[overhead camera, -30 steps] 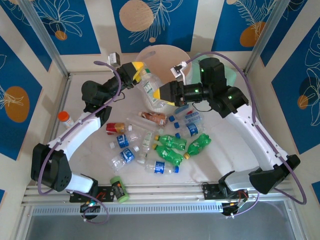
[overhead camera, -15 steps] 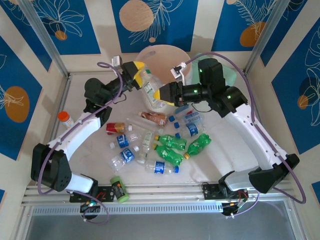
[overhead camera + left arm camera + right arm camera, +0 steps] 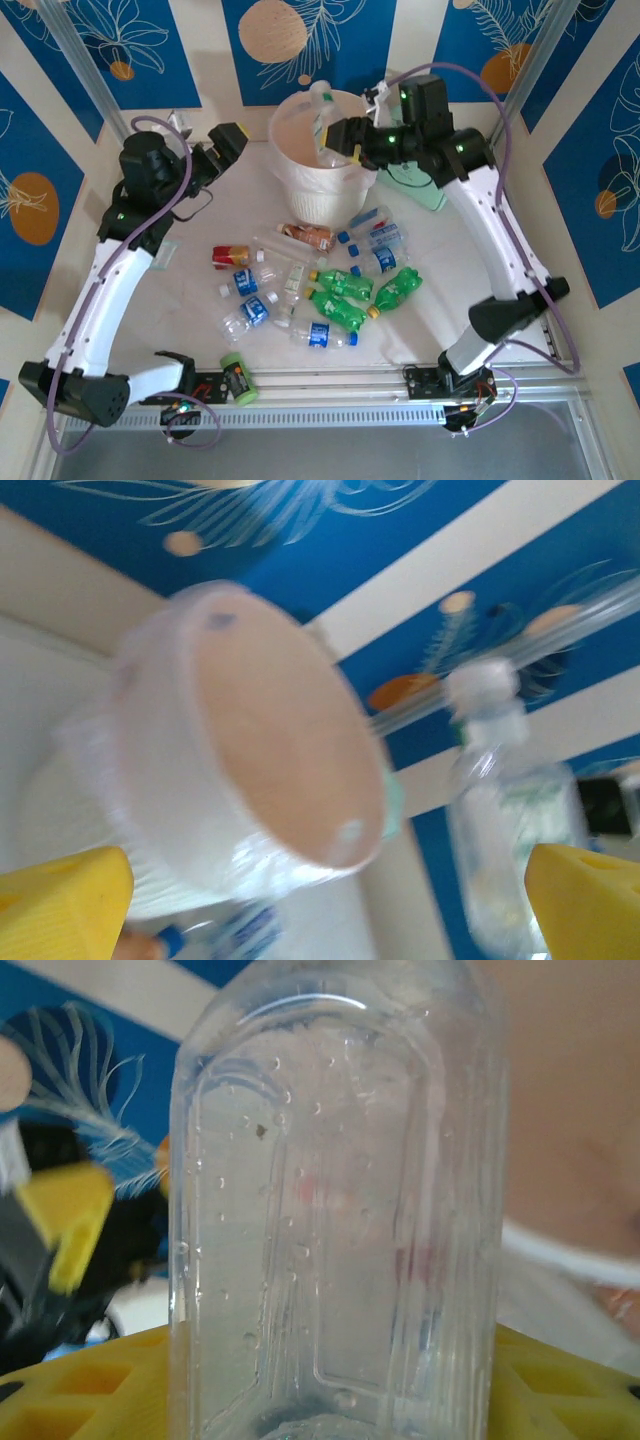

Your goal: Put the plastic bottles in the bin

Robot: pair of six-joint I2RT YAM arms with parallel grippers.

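Observation:
My right gripper holds the clear bottle, and the bin's pink opening is just outward. Next I will move the gripper outward over that opening, tilt its fingers down and let go of the bottle.
The bin stands at the back middle of the table, its pink inside facing up. My right gripper is shut on a clear plastic bottle with a white cap, holding it tipped well over, cap toward the back wall, over the bin's opening. In the right wrist view that bottle stands between the yellow fingers. My left gripper hangs open and empty to the left of the bin. Its wrist view shows the bin and the held bottle beyond its yellow fingertips. Several plastic bottles lie in front of the bin.
A mint-green bag lies right of the bin, under the right arm. A light-green can sits at the near edge by the left base. Blue patterned walls close in the back and sides.
The left gripper let go of the clear bottle, opened and swung back to the left. The right gripper closed on that bottle and carried it toward the back, over the bin.

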